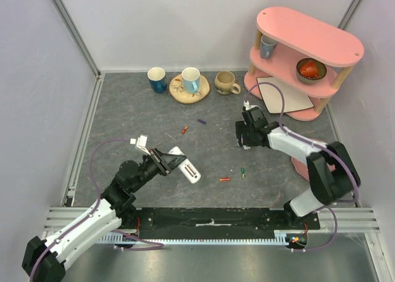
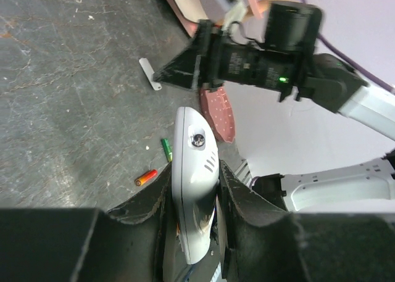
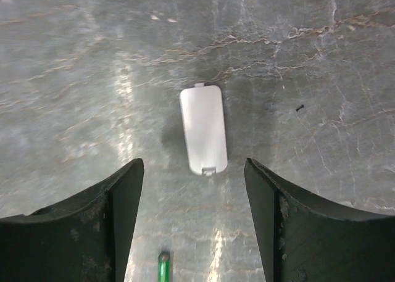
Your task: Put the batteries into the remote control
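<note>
The battery cover is lying free on the table, so I will move my right gripper back toward my base and down, and close it around the loose green battery.
My left gripper is shut on the white remote control, holding it tilted above the table; in the left wrist view the remote is pinched edge-on between the fingers, its back with a screw facing the camera. My right gripper hangs open over a small white battery cover that lies flat on the table, free of the fingers. The batteries lie loose: a green one and a red-orange one mid-table, a red one and a purple one farther back.
A pink three-tier shelf stands at the back right with a cup, a bowl and a white card. Along the back wall are a blue cup, a wooden plate bearing a cup, and a beige mug.
</note>
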